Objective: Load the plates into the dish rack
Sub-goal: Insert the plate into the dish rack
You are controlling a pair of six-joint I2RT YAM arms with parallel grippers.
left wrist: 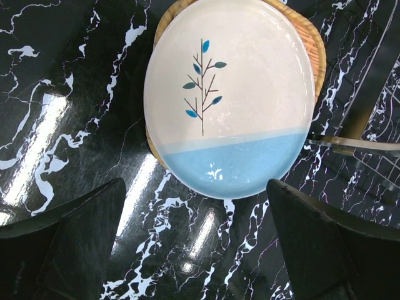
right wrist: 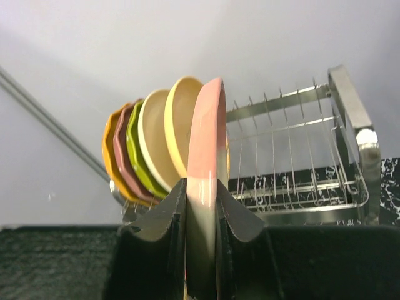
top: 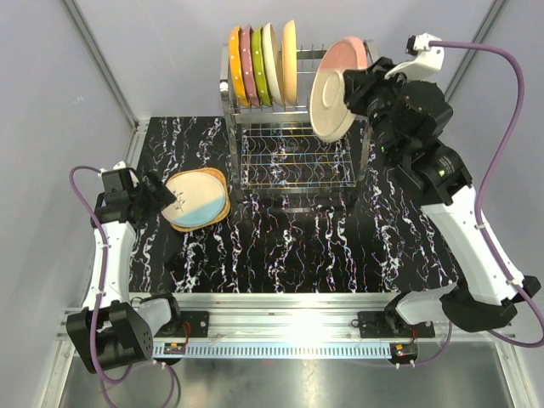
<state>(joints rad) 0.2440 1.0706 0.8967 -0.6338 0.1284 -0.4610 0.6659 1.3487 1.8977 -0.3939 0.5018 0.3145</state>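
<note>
My right gripper moves outward next, lowers the held plate in and releases it. The slot point(top: 308, 65) point(right wrist: 236, 140) beside the yellow plate stands empty outward of and below my right gripper.
The dish rack point(top: 293, 157) stands at the back of the table, with several plates point(top: 262, 66) upright in its top tier: orange, pink, green, cream and yellow. My right gripper point(top: 355, 88) is shut on a pink-and-cream plate point(top: 332, 95), held on edge above the rack's right part. The right wrist view shows that plate point(right wrist: 209, 131) edge-on between the fingers point(right wrist: 169, 212), next to the racked plates point(right wrist: 147, 147) and the rack's prongs point(right wrist: 294, 156). On the left, a white-and-blue plate point(top: 197, 199) lies on a tan woven tray point(left wrist: 317, 53). My left gripper point(left wrist: 197, 240) hangs open just short of the white-and-blue plate point(left wrist: 231, 100).
Grey walls close in the black marbled table point(top: 280, 255) at the back and both sides. An aluminium rail point(top: 280, 327) with the arm bases runs along the near edge. A rack wire point(left wrist: 365, 145) reaches into the left wrist view at right.
</note>
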